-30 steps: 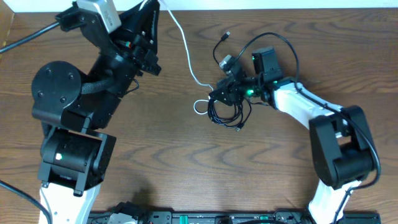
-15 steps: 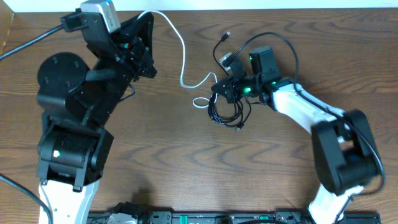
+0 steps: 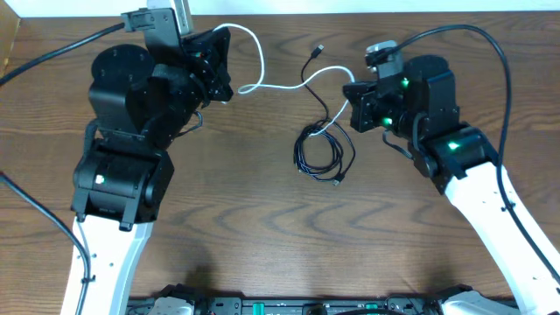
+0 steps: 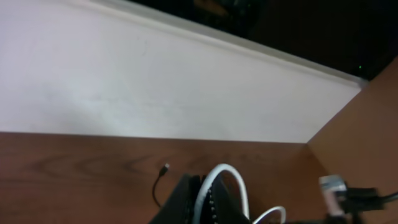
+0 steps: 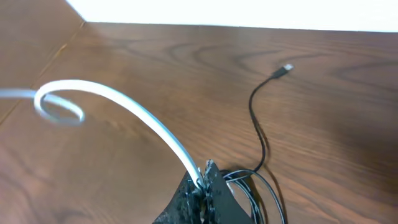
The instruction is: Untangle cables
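The white cable is hanging over the black coil, so I will next move my right gripper to the right in the overhead view and down to bare tabletop to let go.
The white cable [image 3: 284, 85] hangs in the air between my two grippers, sagging in a wave. My left gripper [image 3: 223, 63] is shut on one end; the cord arches over its fingers in the left wrist view [image 4: 231, 180]. My right gripper [image 3: 354, 94] is shut on the other end, which shows in the right wrist view [image 5: 137, 112] curving away to a loop. The black cable [image 3: 319, 153] lies coiled on the table below, with one plug end [image 3: 320, 48] reaching toward the back; it also shows in the right wrist view [image 5: 258, 134].
Thick black wires [image 3: 52, 52] run from both arms. The table's back edge meets a white wall [image 4: 155, 87]. A black bar [image 3: 289, 306] runs along the front edge.
My right gripper rose and moved right, pulling the white cable out of the black coil. My left gripper shifted right. The white cable now hangs between them; the black coil stays on the table.
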`<state>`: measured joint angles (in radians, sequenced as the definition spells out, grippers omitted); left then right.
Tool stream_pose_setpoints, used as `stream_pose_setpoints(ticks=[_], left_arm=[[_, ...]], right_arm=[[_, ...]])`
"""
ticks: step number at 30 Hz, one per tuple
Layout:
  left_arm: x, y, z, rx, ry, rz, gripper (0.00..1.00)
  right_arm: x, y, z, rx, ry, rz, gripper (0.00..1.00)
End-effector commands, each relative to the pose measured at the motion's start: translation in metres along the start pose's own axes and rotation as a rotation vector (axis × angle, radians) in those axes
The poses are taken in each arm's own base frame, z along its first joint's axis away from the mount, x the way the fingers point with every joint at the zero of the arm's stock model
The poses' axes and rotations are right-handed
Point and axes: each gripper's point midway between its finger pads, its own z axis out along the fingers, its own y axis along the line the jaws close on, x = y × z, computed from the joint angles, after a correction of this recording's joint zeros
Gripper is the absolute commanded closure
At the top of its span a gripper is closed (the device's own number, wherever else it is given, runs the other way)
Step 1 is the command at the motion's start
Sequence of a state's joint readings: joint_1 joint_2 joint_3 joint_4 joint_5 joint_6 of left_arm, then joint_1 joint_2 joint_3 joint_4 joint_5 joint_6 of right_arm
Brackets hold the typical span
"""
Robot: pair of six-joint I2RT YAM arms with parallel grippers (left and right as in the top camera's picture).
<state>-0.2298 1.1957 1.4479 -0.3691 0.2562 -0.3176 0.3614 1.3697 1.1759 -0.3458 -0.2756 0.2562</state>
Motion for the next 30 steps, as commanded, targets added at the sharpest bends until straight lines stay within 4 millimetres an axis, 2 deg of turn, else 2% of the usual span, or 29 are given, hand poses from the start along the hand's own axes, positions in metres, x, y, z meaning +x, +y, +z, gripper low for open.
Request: stream_pose_setpoints(ticks=[1, 4, 8, 9, 12, 17, 24, 27, 30], left_arm=[[0.007, 0.002, 0.005, 0.0, 0.033, -0.009, 0.93], [0.02, 0.008, 0.011, -0.018, 0.085, -0.021, 0.93], [0.037, 0.016, 0.02, -0.041, 0.151, -0.036, 0.92], [0.043, 0.019, 0.024, -0.046, 0.173, -0.042, 0.92], [0.052, 0.023, 0.028, -0.053, 0.201, -0.048, 0.93], [0.071, 0.013, 0.04, 0.028, 0.281, -0.07, 0.93], [0.12, -0.009, 0.078, 0.135, 0.434, -0.119, 0.92], [0.139, -0.019, 0.097, 0.152, 0.472, -0.169, 0.92], [0.158, -0.038, 0.116, 0.19, 0.497, -0.191, 0.92]], right_arm=[[-0.012, -0.012, -0.008, 0.073, -0.05, 0.072, 0.99], [-0.036, 0.002, -0.028, 0.01, -0.097, 0.067, 0.99], [-0.083, 0.018, -0.078, -0.05, -0.187, 0.056, 0.99], [-0.1, 0.022, -0.1, -0.045, -0.228, 0.049, 0.99], [-0.108, 0.027, -0.115, -0.043, -0.248, 0.031, 0.99], [-0.09, 0.01, -0.102, 0.022, -0.17, 0.064, 0.99], [-0.059, 0.005, -0.057, -0.046, -0.001, 0.05, 0.99], [-0.048, -0.008, -0.046, -0.02, 0.047, 0.073, 0.99], [-0.041, -0.028, -0.041, 0.017, 0.081, 0.113, 0.99]])
